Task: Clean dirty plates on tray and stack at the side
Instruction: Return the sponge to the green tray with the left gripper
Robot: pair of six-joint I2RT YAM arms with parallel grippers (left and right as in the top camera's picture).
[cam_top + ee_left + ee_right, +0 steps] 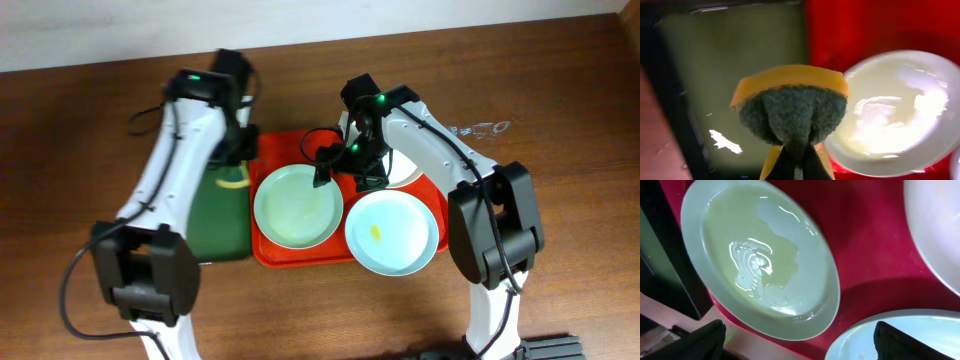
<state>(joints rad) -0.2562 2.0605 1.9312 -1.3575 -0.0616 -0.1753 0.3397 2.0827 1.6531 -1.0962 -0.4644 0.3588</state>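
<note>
The pale green plate's rim facing the cream-white plate is below, and the bare red tray there leaves room for fingers. My open right gripper should next lower astride that rim.
On the red tray lie the dirty plates. A pale green plate is at its left, wet and glossy. A pale blue plate with a small yellow smear overhangs the front right rim. A cream-white plate is mostly hidden under the right arm. My right gripper hangs open over the gap between the green and blue plates, holding nothing. My left gripper is shut on a yellow-and-green sponge above the dark green tray, just left of the green plate.
The dark green tray sits against the red tray's left side. Brown wooden table spreads around both trays. Both arm bases stand at the front, left and right. A wall edge runs along the back.
</note>
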